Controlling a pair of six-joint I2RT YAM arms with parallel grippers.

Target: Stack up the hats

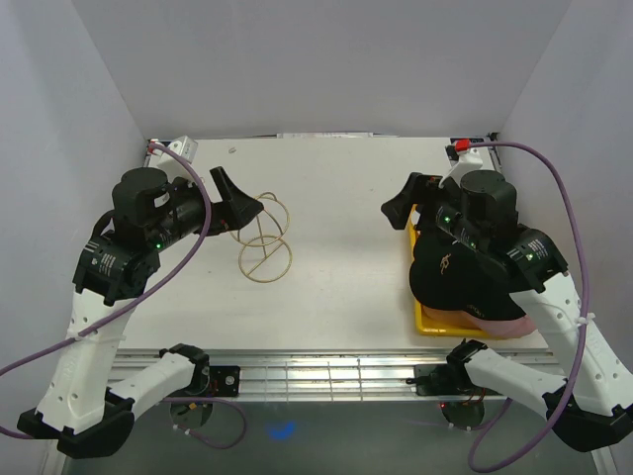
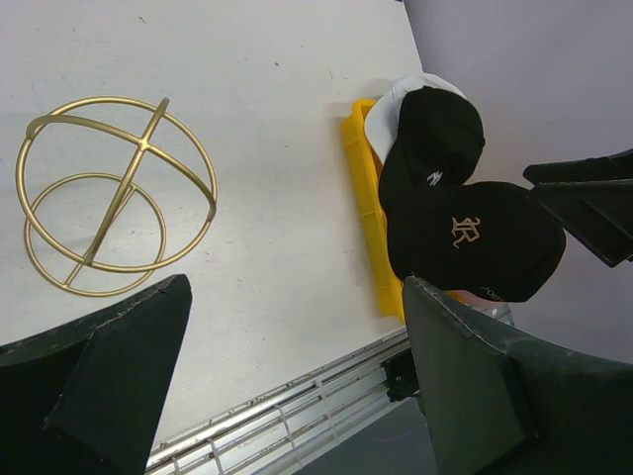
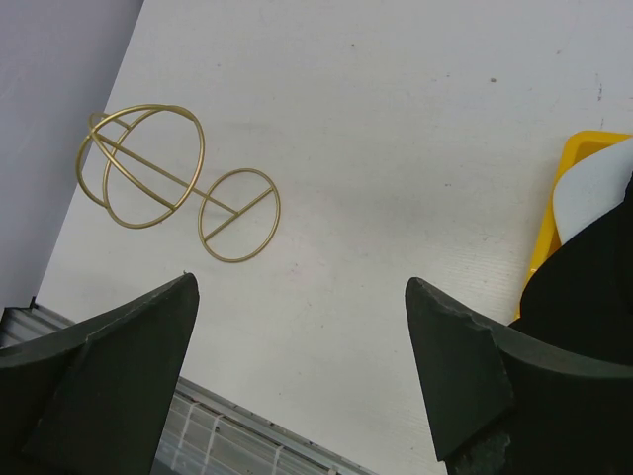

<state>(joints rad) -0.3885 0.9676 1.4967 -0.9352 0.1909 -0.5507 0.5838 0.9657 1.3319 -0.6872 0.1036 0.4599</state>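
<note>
I will next move my right gripper back, down and to the right in the top view onto the gold-logo cap's top, because that is below the gripper on that side.
The hats lie piled in a yellow tray at the right. On top is a black cap with a gold logo, also in the left wrist view. A second black cap with a small white mark and a white cap lie behind it. A pink cap pokes out below. No tan cap shows. My left gripper is open and empty above a gold wire hat stand. My right gripper is open and empty, just left of the pile.
The gold stand is upright on the white table, its dome and base ring joined by a rod; it also shows in the right wrist view. The table's front rail runs along the near edge. Grey walls close in on three sides.
</note>
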